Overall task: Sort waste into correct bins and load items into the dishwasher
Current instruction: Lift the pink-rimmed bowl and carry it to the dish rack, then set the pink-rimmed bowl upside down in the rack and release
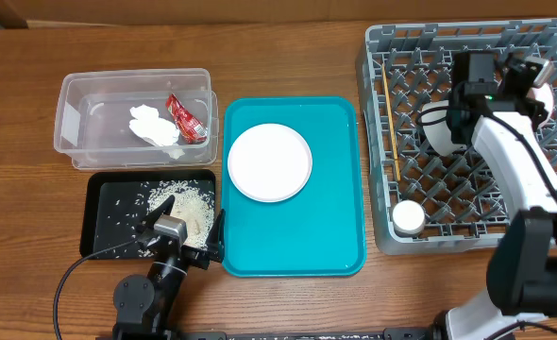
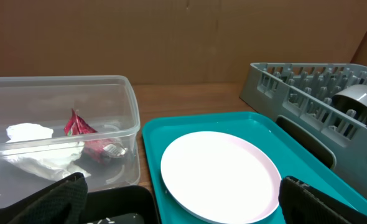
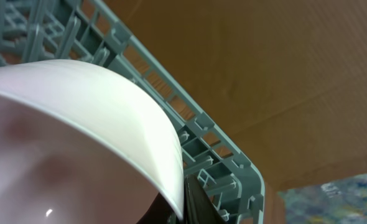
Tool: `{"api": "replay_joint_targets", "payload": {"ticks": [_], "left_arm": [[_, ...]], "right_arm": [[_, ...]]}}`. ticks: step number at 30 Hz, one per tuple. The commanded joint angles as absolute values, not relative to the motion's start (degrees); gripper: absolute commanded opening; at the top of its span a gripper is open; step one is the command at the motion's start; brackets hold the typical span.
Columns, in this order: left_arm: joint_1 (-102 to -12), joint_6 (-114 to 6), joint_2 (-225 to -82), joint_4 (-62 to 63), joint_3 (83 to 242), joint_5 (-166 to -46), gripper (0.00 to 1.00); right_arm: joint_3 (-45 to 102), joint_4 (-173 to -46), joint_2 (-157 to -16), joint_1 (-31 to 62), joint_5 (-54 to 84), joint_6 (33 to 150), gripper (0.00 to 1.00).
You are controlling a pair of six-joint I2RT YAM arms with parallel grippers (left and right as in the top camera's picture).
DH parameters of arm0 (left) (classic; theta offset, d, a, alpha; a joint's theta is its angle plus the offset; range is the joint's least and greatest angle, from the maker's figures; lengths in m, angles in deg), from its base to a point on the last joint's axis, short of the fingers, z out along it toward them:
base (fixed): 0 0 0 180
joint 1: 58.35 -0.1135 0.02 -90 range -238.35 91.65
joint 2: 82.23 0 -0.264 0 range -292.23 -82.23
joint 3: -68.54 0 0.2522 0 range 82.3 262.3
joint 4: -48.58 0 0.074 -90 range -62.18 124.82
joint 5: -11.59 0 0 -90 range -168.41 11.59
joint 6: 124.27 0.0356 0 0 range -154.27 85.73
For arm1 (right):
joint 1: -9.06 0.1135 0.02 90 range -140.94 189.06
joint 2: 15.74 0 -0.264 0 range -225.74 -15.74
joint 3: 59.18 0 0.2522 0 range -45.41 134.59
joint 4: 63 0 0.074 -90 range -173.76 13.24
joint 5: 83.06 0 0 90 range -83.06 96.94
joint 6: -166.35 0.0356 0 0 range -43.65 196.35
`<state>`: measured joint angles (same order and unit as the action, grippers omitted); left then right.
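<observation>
The white bowl is already within the sides of the rack. My right gripper will next move slightly toward the wooden chopsticks, over the wires of the rack, and let go of the bowl's rim.
My right gripper [image 1: 456, 121] is over the grey dish rack [image 1: 382, 142], shut on the rim of a white bowl [image 1: 436, 140]. In the right wrist view the bowl [image 3: 78, 137] fills the lower left of the frame, its rim pinched between my fingers [image 3: 182, 200]. A small white cup [image 1: 410, 217] and wooden chopsticks [image 1: 388, 113] lie in the rack. My left gripper [image 1: 179, 238] is open and empty by the black tray [image 1: 104, 189], which holds rice grains [image 1: 189, 203]. A white plate [image 1: 269, 161] sits on the teal tray. The clear tub [image 1: 71, 104] holds the napkin [image 1: 154, 125] and red wrapper [image 1: 186, 118].
The teal serving tray [image 1: 335, 227] lies between the bins and the rack. In the left wrist view the plate [image 2: 218, 174], the tub [image 2: 130, 106] and the rack's wall [image 2: 277, 93] show ahead of my open fingers [image 2: 183, 208]. A brown cardboard wall stands behind the table.
</observation>
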<state>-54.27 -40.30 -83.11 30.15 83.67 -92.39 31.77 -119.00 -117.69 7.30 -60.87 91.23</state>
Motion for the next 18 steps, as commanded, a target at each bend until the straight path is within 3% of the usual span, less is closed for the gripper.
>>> {"api": "replay_joint_targets", "payload": {"ticks": [1, 18], "left_arm": [[-54.6, -41.08, -82.5, 30.4, 83.23, -92.87, 1.0], [-54.6, -41.08, -82.48, 30.4, 83.23, -92.87, 1.0]], "right_arm": [[31.8, -118.61, -119.79, 7.61, -63.65, 89.35, 0.04], [31.8, -119.24, -121.65, 10.4, -57.26, 89.41, 0.04]]}}
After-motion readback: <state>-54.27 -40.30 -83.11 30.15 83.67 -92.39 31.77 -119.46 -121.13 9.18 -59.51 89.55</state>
